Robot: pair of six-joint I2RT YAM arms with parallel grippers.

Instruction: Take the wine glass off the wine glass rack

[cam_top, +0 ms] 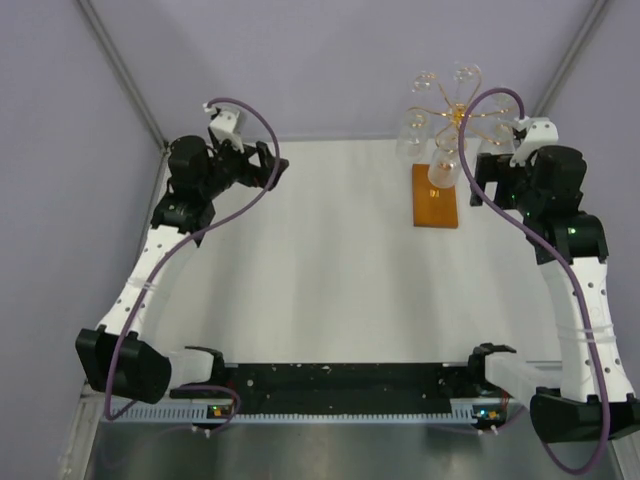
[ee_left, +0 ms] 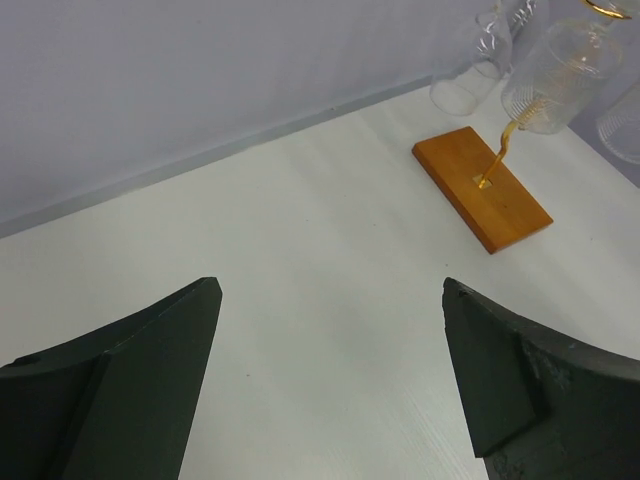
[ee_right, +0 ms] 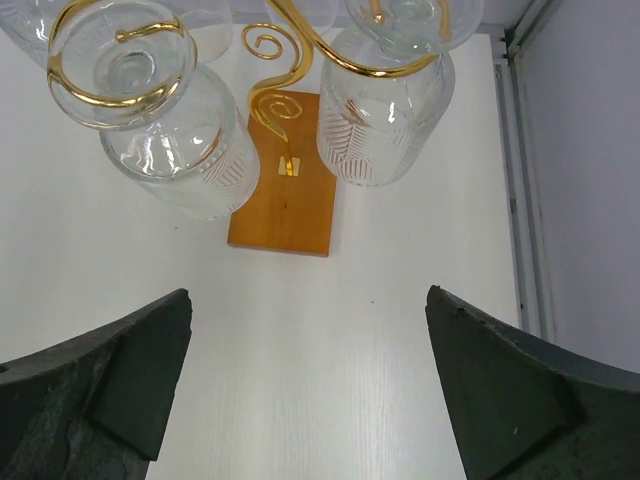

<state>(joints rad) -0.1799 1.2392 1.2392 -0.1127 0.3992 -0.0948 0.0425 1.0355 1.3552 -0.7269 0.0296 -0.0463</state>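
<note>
My right gripper should next swing down and to the left in the top view and level its fingers around the near glass's bowl, because the glass's bowl hangs there.
The wine glass rack (cam_top: 449, 108) is a gold wire stand on an orange-brown wooden base (cam_top: 436, 197) at the table's far right. Several clear wine glasses hang upside down from its scroll arms; one (cam_top: 445, 165) hangs over the base. My right gripper (cam_top: 484, 178) is open and empty, just right of the rack. In the right wrist view its open jaws (ee_right: 308, 295) sit below two hanging glasses, one (ee_right: 180, 140) on the left and another (ee_right: 385, 110) on the right, with the base (ee_right: 285, 200) between them. My left gripper (cam_top: 277, 166) is open and empty at the far left; its wrist view (ee_left: 331, 290) shows the base (ee_left: 482, 190) and a glass (ee_left: 560, 75) far off.
A grey back wall and side panels with metal corner posts (cam_top: 120, 70) enclose the white table (cam_top: 320, 280). The right table edge (ee_right: 515, 180) runs close to the rack. A black strip (cam_top: 340, 385) lies between the arm bases at the near edge.
</note>
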